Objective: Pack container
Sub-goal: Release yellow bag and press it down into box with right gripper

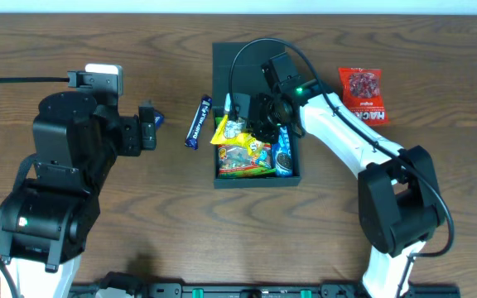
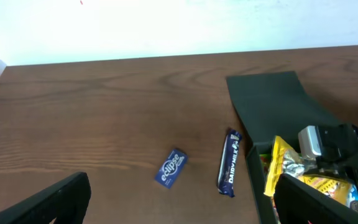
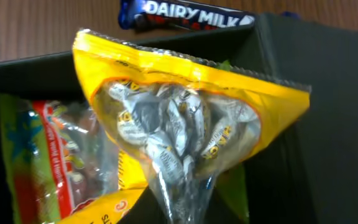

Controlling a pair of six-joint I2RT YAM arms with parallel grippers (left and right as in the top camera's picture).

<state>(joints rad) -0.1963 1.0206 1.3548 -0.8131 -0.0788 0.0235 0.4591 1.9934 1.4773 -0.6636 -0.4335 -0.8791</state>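
The container's far end is open below my right gripper, so next I will lower the gripper into it and let go of the yellow bag of wrapped candies there.
The container (image 1: 255,184) is a dark teal-green box at the table's middle, and its flap lid (image 1: 238,62) lies open at the far side. My right gripper (image 1: 251,124) is shut on a yellow bag of wrapped candies (image 3: 185,118) and holds it just over the container's far left part. The bag also shows in the overhead view (image 1: 228,130) and the left wrist view (image 2: 284,165). My left gripper (image 2: 179,205) is open and empty, left of the container, above the table.
Inside the container lie a green-yellow snack packet (image 1: 243,157) and a blue packet (image 1: 282,153). A Dairy Milk bar (image 1: 197,122) and a blue Eclipse pack (image 2: 171,168) lie left of the container. A red packet (image 1: 363,93) lies to the right.
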